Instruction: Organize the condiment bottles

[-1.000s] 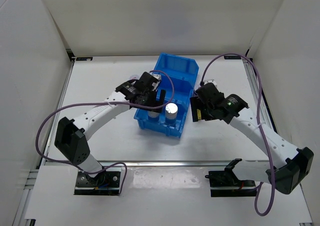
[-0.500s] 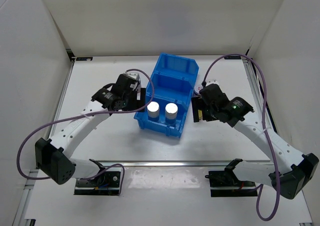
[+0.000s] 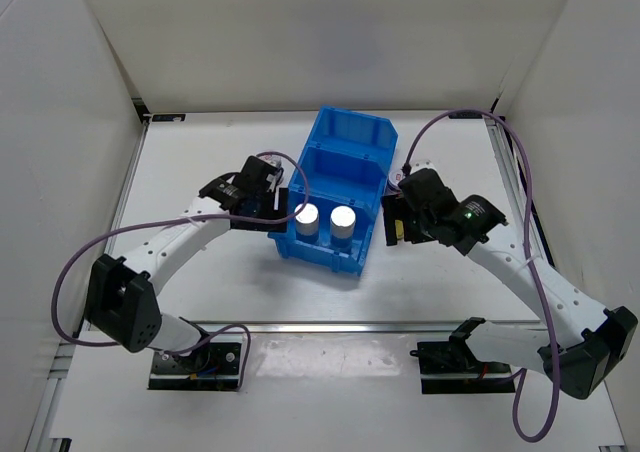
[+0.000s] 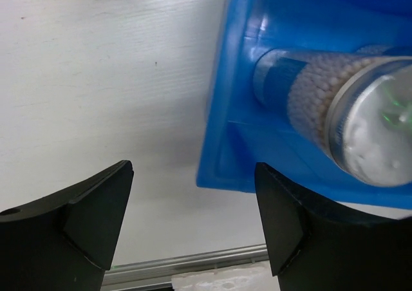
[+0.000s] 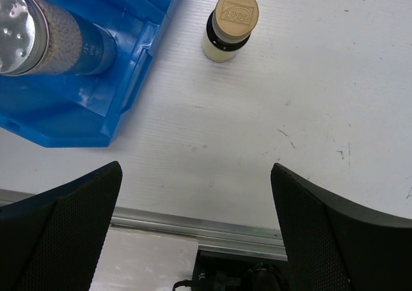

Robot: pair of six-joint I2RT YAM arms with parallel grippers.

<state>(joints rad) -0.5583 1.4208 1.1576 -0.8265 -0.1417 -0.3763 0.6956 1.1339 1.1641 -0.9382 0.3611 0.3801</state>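
Note:
My right gripper will move outward next until its open fingers are on both sides of the tan cap (image 5: 230,24), and then it will close, because that dark bottle is still standing on the tabletop outside the bin.
Two white bottles with silver caps (image 3: 306,215) (image 3: 343,218) stand side by side in the near compartment of the blue bin (image 3: 345,137). My left gripper (image 3: 272,200) hangs open and empty just left of the bin; its wrist view shows the bin corner (image 4: 222,168) and one white bottle (image 4: 351,107). My right gripper (image 3: 396,218) is open and empty just right of the bin. A slim dark bottle with a yellow label and tan cap (image 5: 230,24) stands on the table beside the bin, partly under this gripper in the top view (image 3: 398,230). The other bottles are hidden.
The bin's middle and far compartments hold nothing that shows. A small white and red thing (image 3: 403,176) peeks out behind the right arm. A metal rail (image 3: 330,326) runs along the table's near edge. White walls enclose the table on three sides.
My left gripper has come out of the bin's near compartment, leaving a second white bottle standing there, and now sits open left of the bin. The right arm has barely moved.

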